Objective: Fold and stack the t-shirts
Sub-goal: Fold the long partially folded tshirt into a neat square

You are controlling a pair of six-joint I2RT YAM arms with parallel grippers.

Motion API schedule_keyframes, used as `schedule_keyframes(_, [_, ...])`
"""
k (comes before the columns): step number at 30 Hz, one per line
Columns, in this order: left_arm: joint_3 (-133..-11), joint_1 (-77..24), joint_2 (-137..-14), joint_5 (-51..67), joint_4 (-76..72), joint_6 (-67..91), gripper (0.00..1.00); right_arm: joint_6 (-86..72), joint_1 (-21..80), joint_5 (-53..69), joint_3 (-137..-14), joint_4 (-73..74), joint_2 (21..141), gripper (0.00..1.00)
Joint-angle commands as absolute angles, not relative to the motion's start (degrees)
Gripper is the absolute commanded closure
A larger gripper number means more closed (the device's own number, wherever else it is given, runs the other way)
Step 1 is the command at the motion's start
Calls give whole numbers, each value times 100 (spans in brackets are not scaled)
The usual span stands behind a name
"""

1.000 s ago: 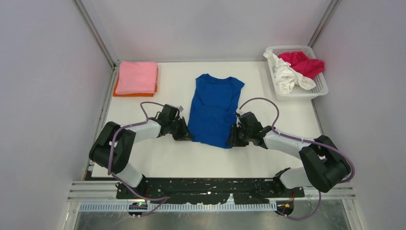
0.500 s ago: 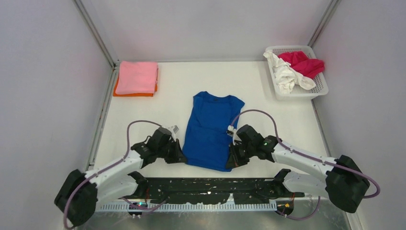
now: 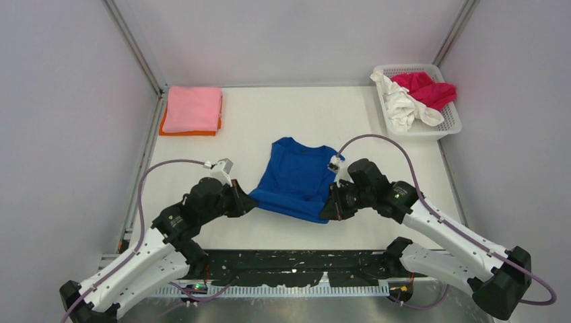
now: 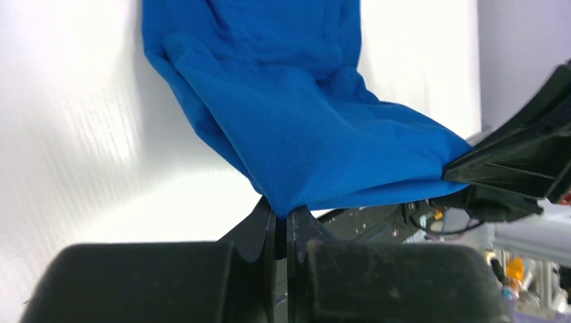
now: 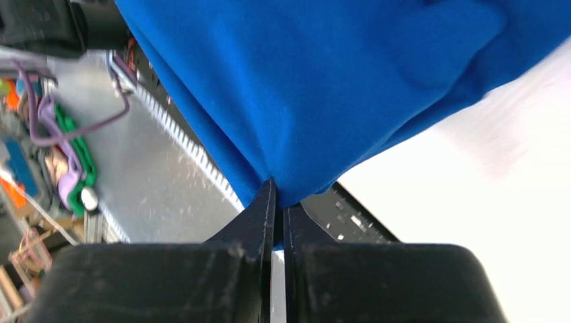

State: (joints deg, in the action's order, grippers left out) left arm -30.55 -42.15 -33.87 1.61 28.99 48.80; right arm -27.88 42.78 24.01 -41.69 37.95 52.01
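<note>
The robot should move its right gripper outward to the t-shirt's far corner nearest the basket and let go of the hem, because the t-shirt's far end lies flat beyond the lifted hem.
The royal-blue t-shirt (image 3: 296,176) lies in the middle of the table with its near hem lifted off the surface. My left gripper (image 3: 250,204) is shut on the hem's left corner, and the blue cloth (image 4: 316,128) rises out of its jaws. My right gripper (image 3: 328,210) is shut on the hem's right corner, where the cloth (image 5: 316,87) hangs from its tips. A folded pink t-shirt (image 3: 192,108) rests on an orange one (image 3: 166,128) at the back left. Crimson (image 3: 425,89) and white (image 3: 401,108) t-shirts lie crumpled in the basket.
The white mesh basket (image 3: 452,121) stands at the back right corner. Grey walls close in the table on both sides and behind. The arms' black base rail (image 3: 289,266) runs along the near edge.
Both grippers pulled the blue t-shirt toward the near edge, then raised its hem and carried it back, so the shirt now looks shorter. The right gripper closed on the hem.
</note>
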Motion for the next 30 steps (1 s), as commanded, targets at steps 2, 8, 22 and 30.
schedule_keyframes(2, [-4186, -4171, -4297, -1227, 2968, 4473, 100, -2399, 3561, 2027, -4597, 3975, 5107, 94])
schedule_keyframes(8, [-4870, -3969, -5331, -1487, 2417, 4119, 100, -2192, 2733, 2159, -4781, 3700, 5384, 94])
schedule_keyframes(22, [-6562, -2930, -8072, -354, 1895, 3565, 100, -2154, 1748, 2197, -5096, 2736, 6611, 95])
schedule_keyframes(30, [-7943, -2789, -9685, -324, 2411, 3284, 100, -2236, 1562, 1649, -5136, 1931, 7370, 95])
